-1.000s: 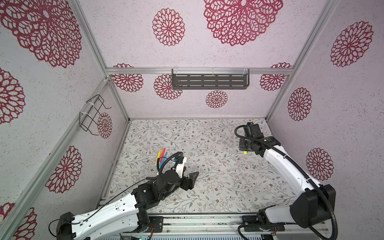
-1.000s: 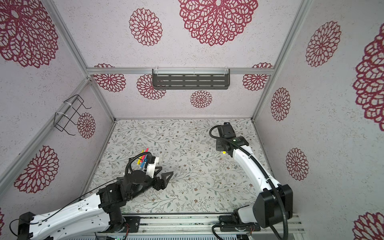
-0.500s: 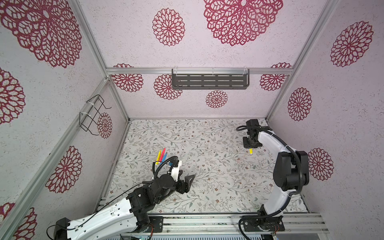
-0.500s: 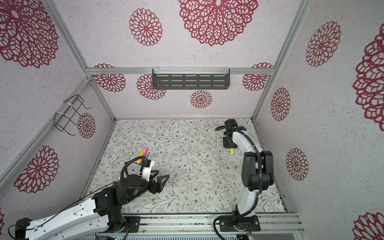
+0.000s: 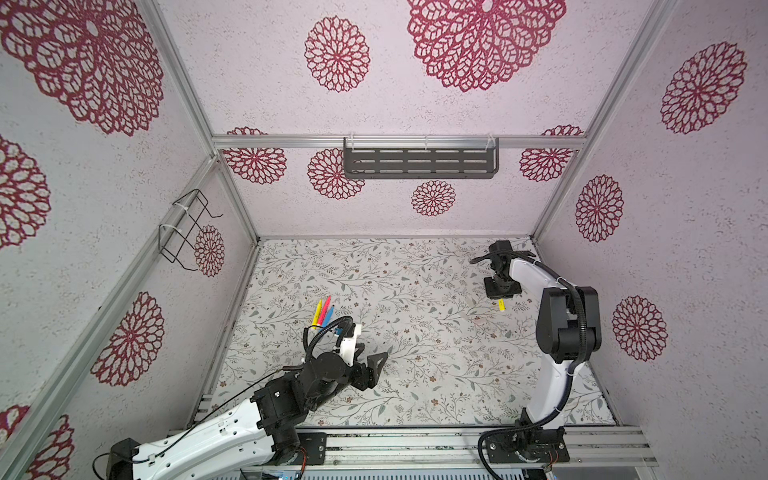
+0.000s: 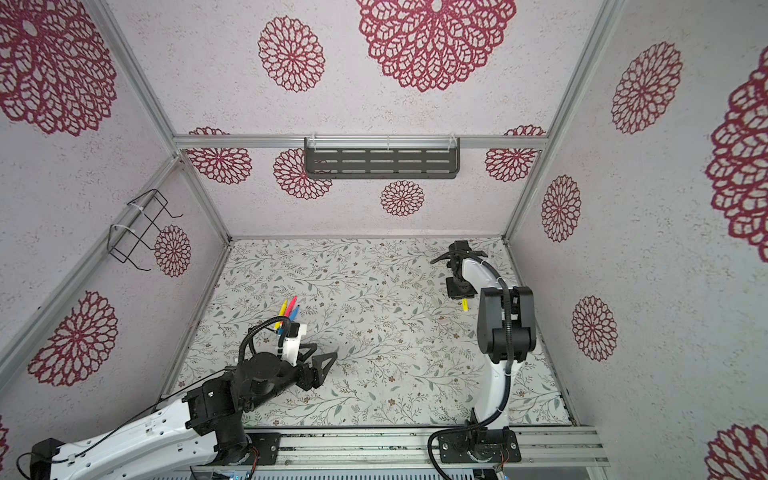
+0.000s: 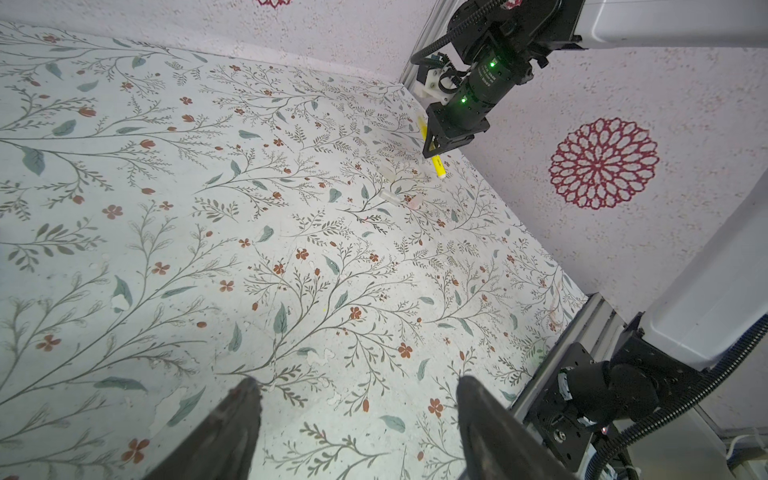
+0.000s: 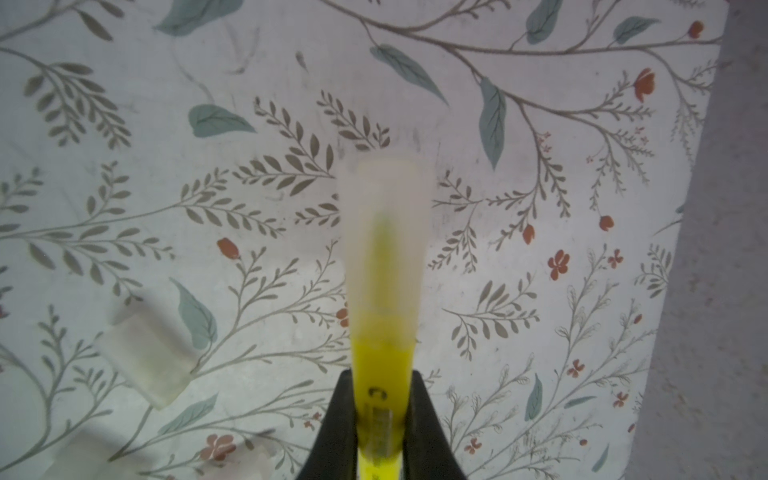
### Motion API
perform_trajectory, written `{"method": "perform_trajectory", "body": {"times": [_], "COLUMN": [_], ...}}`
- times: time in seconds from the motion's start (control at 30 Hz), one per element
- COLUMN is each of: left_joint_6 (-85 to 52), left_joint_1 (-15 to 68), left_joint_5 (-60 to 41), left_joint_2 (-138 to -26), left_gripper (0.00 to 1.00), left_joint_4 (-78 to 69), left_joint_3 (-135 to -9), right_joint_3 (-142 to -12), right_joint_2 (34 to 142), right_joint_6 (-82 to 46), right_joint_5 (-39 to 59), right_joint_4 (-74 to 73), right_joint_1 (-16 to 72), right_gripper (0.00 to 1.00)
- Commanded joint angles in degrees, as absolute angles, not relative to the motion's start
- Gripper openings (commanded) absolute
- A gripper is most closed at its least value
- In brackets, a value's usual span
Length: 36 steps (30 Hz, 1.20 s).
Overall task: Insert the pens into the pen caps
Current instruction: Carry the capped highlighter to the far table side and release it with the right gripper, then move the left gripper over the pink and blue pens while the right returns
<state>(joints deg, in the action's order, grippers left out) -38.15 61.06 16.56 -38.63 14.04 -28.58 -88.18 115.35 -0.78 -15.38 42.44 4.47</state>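
Observation:
My right gripper is above an open patch of bare tabletop beside the loose clear caps, so next it will go down and release the capped yellow pen there.
My right gripper (image 5: 502,296) (image 8: 382,411) is shut on a yellow pen (image 8: 382,357) (image 5: 502,306) and hangs over the table's far right. A cloudy clear cap (image 8: 384,232) covers that pen's tip. In the left wrist view the same yellow pen (image 7: 439,166) points down at the table. Yellow, red and blue pens (image 5: 323,311) (image 6: 289,309) lie bunched at the table's left. Just in front of them my left gripper (image 5: 370,353) (image 7: 357,399) stands open above bare table with nothing between its fingers. Loose clear caps (image 7: 390,195) (image 8: 141,361) lie near the right gripper.
A dark slotted shelf (image 5: 419,163) hangs on the back wall and a wire rack (image 5: 185,228) on the left wall. The right wall (image 8: 731,249) stands close beside the right gripper. The metal rail (image 5: 415,440) runs along the table's front edge.
The right arm has folded its elbow upward and its gripper has moved sideways and well down, still holding the yellow pen. The left arm has drawn back a little toward the front.

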Motion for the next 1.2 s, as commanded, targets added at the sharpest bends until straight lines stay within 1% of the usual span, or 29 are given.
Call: {"method": "perform_trajectory", "body": {"times": [0.0,0.13,0.4,0.43,0.57,0.6,0.63,0.67,0.9,0.93,0.97,1.1,1.13,1.17], "left_joint_6": [-39.2,-39.7,-39.6,-39.6,-39.6,-39.6,-39.6,-39.7,-39.2,-39.4,-39.3,-38.9,-38.9,-39.1], "left_joint_1": [61.5,61.7,61.8,61.8,61.8,61.8,61.8,61.8,61.8,61.8,61.8,61.4,61.1,60.6], "left_joint_5": [16.5,16.5,16.9,17.1,17.5,17.5,17.6,17.7,19.0,19.4,20.0,22.1,22.4,22.4], "left_joint_2": [-38.6,-38.2,-38.4,-38.5,-38.6,-38.6,-38.6,-38.6,-39.9,-40.5,-41.4,-44.6,-45.6,-46.9], "left_gripper": [0.77,0.77,0.77,0.77,0.77,0.77,0.77,0.77,0.77,0.77,0.77,0.77,0.76,0.76], "left_joint_4": [12.7,12.8,12.2,12.2,12.3,12.5,12.6,12.8,13.4,14.2,15.0,17.8,18.2,18.7], "left_joint_3": [-28.1,-27.8,-27.3,-27.3,-27.3,-27.3,-27.4,-27.5,-27.8,-28.3,-29.0,-31.6,-32.2,-32.9], "right_joint_3": [-89.2,-91.1,-92.4,-92.6,-93.8,-93.8,-93.7,-93.5,-95.2,-96.2,-96.9,-97.4,-97.4,-97.2], "right_joint_2": [117.1,119.4,120.9,121.1,121.6,121.3,120.9,120.3,114.0,112.7,111.3,104.6,102.9,100.9], "right_joint_6": [0.6,0.7,0.4,0.4,-0.8,-1.2,-1.6,-1.6,-3.1,-3.6,-3.9,-5.5,-6.4,-7.4], "right_joint_5": [-16.6,-18.1,-17.2,-16.4,-14.9,-14.9,-15.1,-15.1,-14.2,-14.3,-13.9,-10.2,-7.4,-2.5], "right_joint_4": [41.1,41.9,42.0,42.4,44.0,44.2,44.1,44.0,45.4,46.0,46.5,46.3,45.9,45.2], "right_joint_1": [4.0,3.8,3.8,3.7,3.8,3.8,3.8,3.8,5.3,5.9,6.5,8.8,9.0,9.1], "right_gripper": [0.0,0.0,0.0,0.03,0.3,0.42,0.68,0.73,0.75,0.94,0.98,0.99,0.99,0.99]}}
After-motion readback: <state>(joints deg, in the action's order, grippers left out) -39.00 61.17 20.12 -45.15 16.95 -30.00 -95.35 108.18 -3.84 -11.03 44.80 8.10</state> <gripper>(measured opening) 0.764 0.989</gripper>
